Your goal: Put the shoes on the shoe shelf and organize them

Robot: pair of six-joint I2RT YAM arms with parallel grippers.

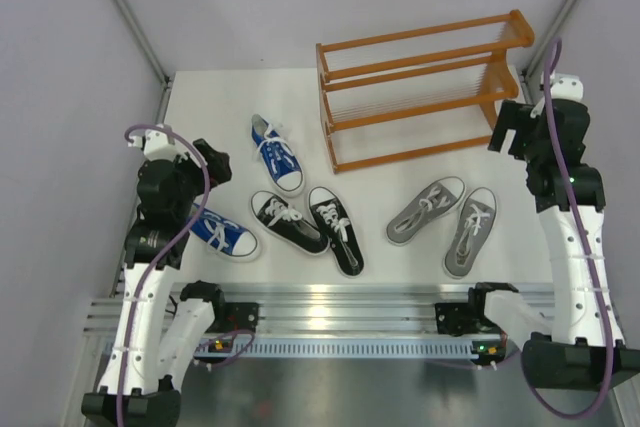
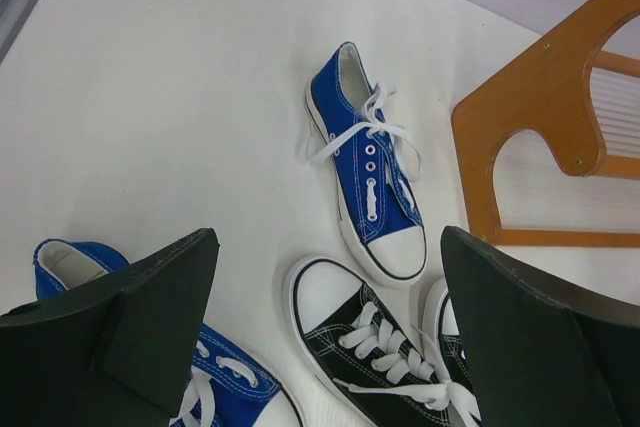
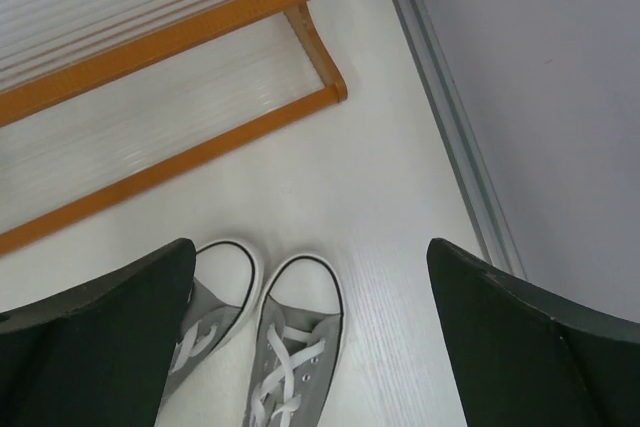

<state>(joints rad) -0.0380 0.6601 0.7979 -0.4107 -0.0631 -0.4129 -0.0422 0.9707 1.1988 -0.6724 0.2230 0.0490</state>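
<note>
Next, my right gripper moves back and to the left in the top view, turning and lowering onto the nearer grey shoe's laces, which face up.
All six shoes lie on the white table. One blue shoe lies left of the shelf, the other blue shoe near my left arm. Two black shoes lie side by side at centre; both show in the left wrist view. Two grey shoes lie at the right, toes toward the shelf. The orange-brown shelf stands empty at the back. My left gripper is open and empty above the blue and black shoes. My right gripper is open and empty beside the shelf's right end.
An aluminium rail carries both arm bases along the near edge. Grey walls with metal frame posts close in the left and right sides. A metal strip marks the table's right edge close to the shelf's end.
</note>
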